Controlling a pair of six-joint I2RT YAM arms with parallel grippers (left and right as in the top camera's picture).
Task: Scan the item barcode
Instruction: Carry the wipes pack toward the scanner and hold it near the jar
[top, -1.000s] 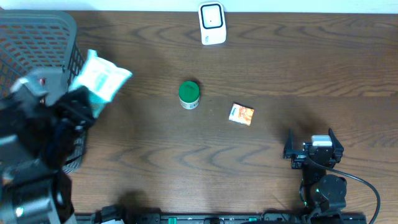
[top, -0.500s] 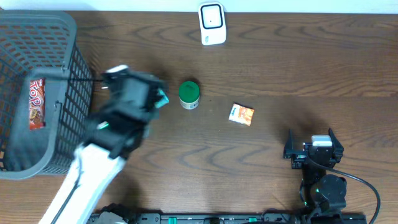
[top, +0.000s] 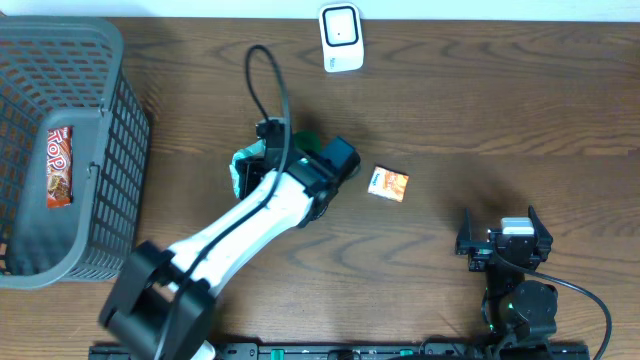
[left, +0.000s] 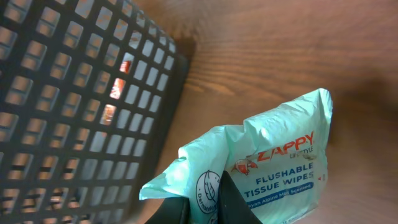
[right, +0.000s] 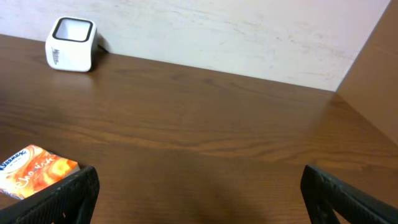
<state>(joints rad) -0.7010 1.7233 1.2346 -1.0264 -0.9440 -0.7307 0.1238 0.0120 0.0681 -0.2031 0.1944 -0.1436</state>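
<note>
I will move my left gripper back, down and to the right in the overhead view to let go of the pack (top: 243, 170), because the wood (top: 339, 214) beside the orange packet is bare.
A mint-green pack of flushable tissue wipes (left: 273, 155) hangs over the table, and my left gripper (left: 214, 200) is shut on its lower edge. From overhead, the pack (top: 243, 170) sticks out to the left of the left gripper (top: 262, 162), near the table's middle. The white barcode scanner (top: 341, 38) stands at the back edge, also in the right wrist view as the scanner (right: 71, 37). My right gripper (top: 498, 228) rests at the front right, open, with nothing between its fingers (right: 62, 193).
A grey mesh basket (top: 100, 60) stands at the left with a red candy bar (top: 59, 166) inside. A small orange packet (top: 388, 184) lies right of the left arm. A green-lidded can (top: 308, 137) is mostly hidden behind that arm.
The left arm has swung right from the basket to the table's middle, carrying the wipes pack. It now covers the green can. The right arm has not moved.
</note>
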